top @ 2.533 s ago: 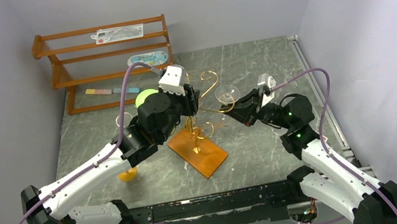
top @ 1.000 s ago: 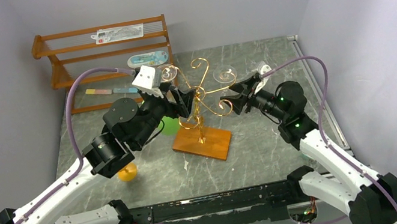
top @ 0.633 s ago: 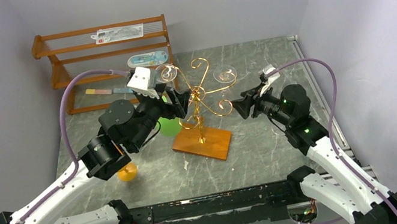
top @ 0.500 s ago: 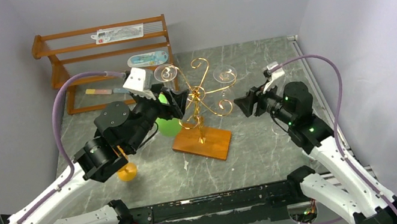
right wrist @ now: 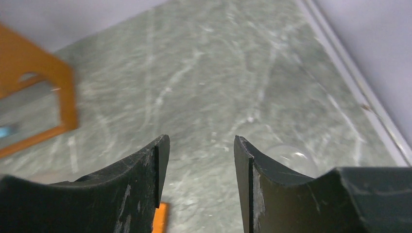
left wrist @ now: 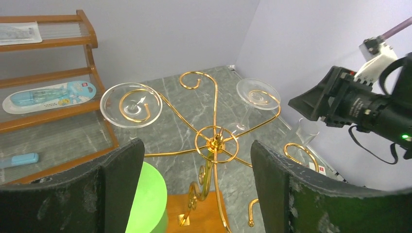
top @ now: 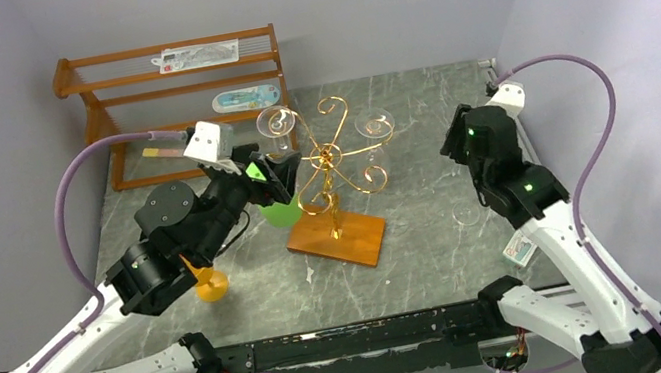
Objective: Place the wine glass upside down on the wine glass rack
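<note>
I will move my right gripper down and to the right in the wrist view, fingers tilting downward, onto the clear glass's rack-side rim [right wrist: 271, 155], because the glass stands below it.
The wine glass rack [top: 332, 161], gold wire on an orange-brown base [top: 337, 238], stands mid-table. Two wine glasses [top: 273, 123] [top: 375, 125] hang upside down on it, one on the left arm [left wrist: 131, 104] and one on the right arm [left wrist: 257, 93]. My left gripper [top: 275, 170] [left wrist: 197, 145] is open just left of the rack, touching nothing. My right gripper [top: 456, 138] [right wrist: 200, 145] is open and empty, raised to the right of the rack and well apart from it.
A green cup [top: 280, 210] [left wrist: 145, 204] sits beside the rack under my left gripper. Another clear glass [top: 466, 215] [right wrist: 291, 158] stands on the table at right. The brown slatted shelf [top: 174, 91] is back left. An orange object [top: 211, 285] lies near left.
My right gripper has left the glass hanging on the rack's right arm and drawn back right and up. My left gripper has drawn back left from the rack.
</note>
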Available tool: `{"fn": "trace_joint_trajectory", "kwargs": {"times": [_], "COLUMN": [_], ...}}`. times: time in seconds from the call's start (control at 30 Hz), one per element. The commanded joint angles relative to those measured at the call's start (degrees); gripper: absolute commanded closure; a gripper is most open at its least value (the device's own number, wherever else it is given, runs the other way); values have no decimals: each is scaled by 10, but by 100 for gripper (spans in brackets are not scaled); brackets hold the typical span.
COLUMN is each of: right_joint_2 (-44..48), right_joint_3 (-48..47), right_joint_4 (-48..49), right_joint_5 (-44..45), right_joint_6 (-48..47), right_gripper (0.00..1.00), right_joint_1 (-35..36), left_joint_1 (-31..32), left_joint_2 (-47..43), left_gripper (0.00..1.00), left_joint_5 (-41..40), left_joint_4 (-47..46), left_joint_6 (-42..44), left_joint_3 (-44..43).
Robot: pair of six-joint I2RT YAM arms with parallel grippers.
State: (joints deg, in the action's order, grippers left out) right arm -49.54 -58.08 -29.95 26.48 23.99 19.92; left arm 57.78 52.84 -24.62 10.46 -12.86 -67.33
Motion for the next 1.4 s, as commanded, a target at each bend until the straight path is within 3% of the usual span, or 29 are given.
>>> {"fn": "trace_joint_trajectory", "kwargs": {"times": [0.0,0.13,0.4,0.57,0.7,0.9,1.1,1.37], "right_joint_2": [-41,-71,-86,-86,-90,-66,-16,75], "right_joint_3": [-7,18,47,71,64,34,-9,26], "right_joint_4": [-108,-108,-105,-80,-71,-53,68,363], "right_joint_5": [182,192,183,167,141,131,104,32], "right_joint_6": [75,100,125,128,118,91,37,-4], "right_gripper": [46,46,57,71,98,100,100,100], "right_joint_1": [-1,0,-1,-1,-1,-1,-1,-1], "left_joint_1": [-3,-3,-3,-3,-3,-3,-3,-3], "left_joint_2": [-9,-6,0,3,3,3,40,70], "left_gripper": [15,15,15,15,16,15,14,4], "left_joint_5": [-16,-20,-19,-14,-10,4,47,102], "left_joint_4": [23,24,28,30,34,28,19,-46], "left_joint_6": [6,9,9,5,1,-8,-28,-72], "left_joint_3": [6,7,5,1,-5,-12,-56,-92]}}
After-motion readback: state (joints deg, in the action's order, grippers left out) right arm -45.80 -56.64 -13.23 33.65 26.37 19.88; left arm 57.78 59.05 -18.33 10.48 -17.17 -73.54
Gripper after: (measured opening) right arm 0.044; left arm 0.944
